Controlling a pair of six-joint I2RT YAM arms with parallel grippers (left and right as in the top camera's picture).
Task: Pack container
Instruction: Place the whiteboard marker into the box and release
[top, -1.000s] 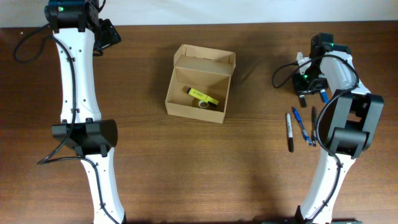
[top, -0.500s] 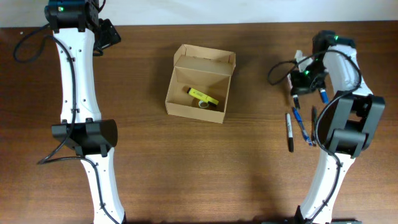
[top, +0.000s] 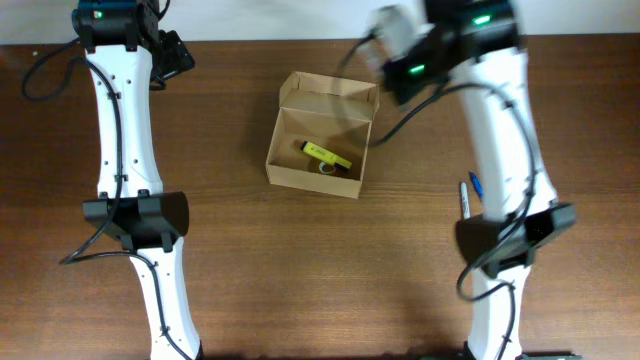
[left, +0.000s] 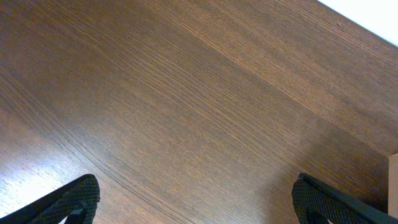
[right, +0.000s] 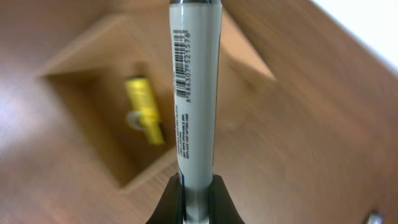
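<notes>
The lid is standing open, so I need to move my right gripper back and down into the container (top: 308, 177) and let go of the white marker over the highlighter (top: 327, 155).
The container (top: 308, 177) is a tan cardboard box with its flap lid open, at the table's middle back. A yellow highlighter (top: 327, 155) lies inside it. My right gripper (top: 398, 52) is blurred in the overhead view, just right of the open lid. In the right wrist view it (right: 198, 186) is shut on a white marker with a barcode (right: 193, 93), held above the table beside the container (right: 93, 124), with the highlighter (right: 144, 106) in sight. My left gripper (top: 178, 55) is open and empty over bare wood at the far back left (left: 196, 202).
A black marker (top: 466, 203) and a blue pen (top: 474, 184) lie on the table at the right, partly hidden by the right arm. The table's back edge runs close behind the container.
My right arm has swung from the pens at the right to the back right of the container, carrying the white marker. The left arm has not moved.
</notes>
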